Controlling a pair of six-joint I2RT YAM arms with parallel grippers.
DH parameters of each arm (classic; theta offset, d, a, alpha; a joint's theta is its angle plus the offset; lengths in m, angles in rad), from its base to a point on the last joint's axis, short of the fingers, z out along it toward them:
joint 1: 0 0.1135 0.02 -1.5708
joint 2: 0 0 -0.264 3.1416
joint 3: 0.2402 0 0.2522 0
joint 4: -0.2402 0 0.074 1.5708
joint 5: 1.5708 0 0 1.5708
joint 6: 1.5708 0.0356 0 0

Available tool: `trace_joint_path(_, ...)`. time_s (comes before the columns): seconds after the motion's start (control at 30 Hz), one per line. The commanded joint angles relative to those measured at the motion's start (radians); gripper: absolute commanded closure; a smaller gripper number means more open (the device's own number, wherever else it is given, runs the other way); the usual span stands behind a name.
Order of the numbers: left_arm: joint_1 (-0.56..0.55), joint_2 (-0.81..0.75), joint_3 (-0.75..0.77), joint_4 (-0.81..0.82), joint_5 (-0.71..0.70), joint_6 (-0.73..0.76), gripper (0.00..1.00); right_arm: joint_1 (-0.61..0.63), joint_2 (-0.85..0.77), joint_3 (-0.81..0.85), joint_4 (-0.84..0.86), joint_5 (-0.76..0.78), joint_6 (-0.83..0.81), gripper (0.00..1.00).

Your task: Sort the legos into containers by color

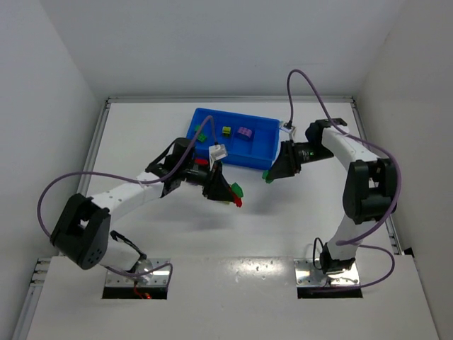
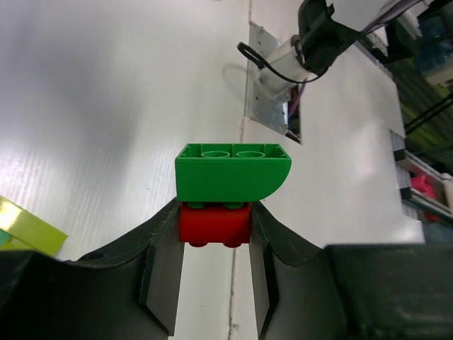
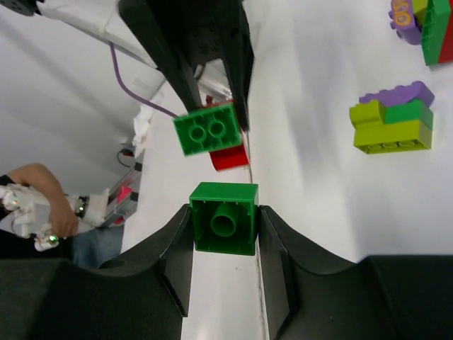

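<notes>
My right gripper should next swing outward across the blue tray, tip down, lower and release the square green brick in the tray's end section, since green bricks lie there.
My left gripper is shut on a red brick with a green curved brick stuck on it, held above the table in front of the blue tray. My right gripper is shut on a square green brick, hollow side toward the camera, just off the tray's near right corner. The right wrist view shows the left gripper's green-and-red cluster close ahead. In the tray lie green, yellow-green and purple bricks.
A yellow-green, purple and green cluster lies on the table in the right wrist view, and another multicolour cluster is at its top right corner. A yellow-green brick shows at the left wrist view's left edge. White walls enclose the table.
</notes>
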Motion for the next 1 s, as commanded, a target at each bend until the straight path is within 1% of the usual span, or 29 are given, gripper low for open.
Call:
trace_joint_path(0.0, 0.000, -0.104, 0.016, -0.059, -0.077, 0.126, 0.88, -0.015, -0.042, 0.075, 0.016, 0.042, -0.008, 0.86)
trace_joint_path(0.03, 0.000, -0.115, 0.016, -0.083, -0.096, 0.147, 0.88, -0.027, -0.033, 0.099, 0.051, 0.058, 0.050, 0.86)
trace_joint_path(0.1, 0.028, -0.142, 0.039, -0.140, -0.142, 0.190, 0.88, -0.027, -0.033, 0.132, 0.301, 0.139, 0.246, 0.87)
trace_joint_path(0.13, 0.042, -0.142, 0.039, -0.151, -0.179, 0.190, 0.88, -0.027, -0.074, 0.114, 0.441, 0.262, 0.518, 0.87)
trace_joint_path(0.17, 0.057, -0.156, 0.039, -0.162, -0.194, 0.202, 0.88, 0.000, -0.108, 0.086, 0.736, 0.347, 0.633, 0.88)
trace_joint_path(0.2, 0.088, -0.156, 0.048, -0.174, -0.211, 0.203, 0.88, 0.019, -0.143, 0.054, 0.866, 0.419, 0.716, 0.88)
trace_joint_path(0.23, 0.103, -0.167, 0.048, -0.185, -0.225, 0.215, 0.88, 0.034, -0.166, 0.032, 0.947, 0.520, 0.802, 0.88)
trace_joint_path(0.27, 0.123, -0.180, 0.048, -0.199, -0.236, 0.215, 0.88, 0.051, -0.144, 0.059, 0.987, 0.554, 0.819, 0.88)
trace_joint_path(0.3, 0.143, -0.181, 0.048, -0.199, -0.236, 0.206, 0.88, 0.083, -0.099, 0.111, 0.965, 0.577, 0.829, 0.88)
trace_joint_path(0.33, 0.183, -0.197, 0.048, -0.199, -0.236, 0.190, 0.88, 0.108, 0.007, 0.288, 0.922, 0.588, 0.855, 0.88)
trace_joint_path(0.37, 0.203, -0.216, 0.048, -0.199, -0.236, 0.190, 0.88, 0.108, 0.056, 0.290, 0.921, 0.605, 0.882, 0.88)
trace_joint_path(0.4, 0.223, -0.228, 0.048, -0.199, -0.236, 0.177, 0.88, 0.128, 0.093, 0.360, 0.944, 0.617, 0.910, 0.88)
trace_joint_path(0.43, 0.264, -0.239, 0.048, -0.199, -0.236, 0.166, 0.88, 0.140, 0.120, 0.377, 0.976, 0.639, 0.934, 0.88)
trace_joint_path(0.5, 0.304, -0.277, 0.036, -0.187, -0.225, 0.149, 0.88, 0.192, 0.177, 0.418, 1.062, 0.691, 0.985, 0.88)
trace_joint_path(0.53, 0.341, -0.286, 0.036, -0.186, -0.225, 0.137, 0.88, 0.211, 0.205, 0.447, 1.063, 0.722, 0.985, 0.88)
trace_joint_path(0.6, 0.371, -0.300, 0.027, -0.186, -0.211, 0.124, 0.88, 0.258, 0.267, 0.541, 1.063, 0.751, 1.002, 0.88)
trace_joint_path(0.63, 0.400, -0.309, 0.026, -0.176, -0.211, 0.112, 0.88, 0.274, 0.321, 0.563, 1.079, 0.766, 1.014, 0.88)
trace_joint_path(0.77, 0.473, -0.320, 0.017, -0.154, -0.185, 0.071, 0.88, 0.332, 0.438, 0.659, 1.135, 0.800, 1.039, 0.88)
trace_joint_path(0.87, 0.503, -0.320, 0.017, -0.154, -0.158, 0.071, 0.87, 0.379, 0.525, 0.759, 1.136, 0.838, 1.048, 0.88)
trace_joint_path(0.97, 0.540, -0.320, 0.017, -0.163, -0.132, 0.061, 0.87, 0.412, 0.571, 0.806, 1.148, 0.864, 1.034, 0.88)
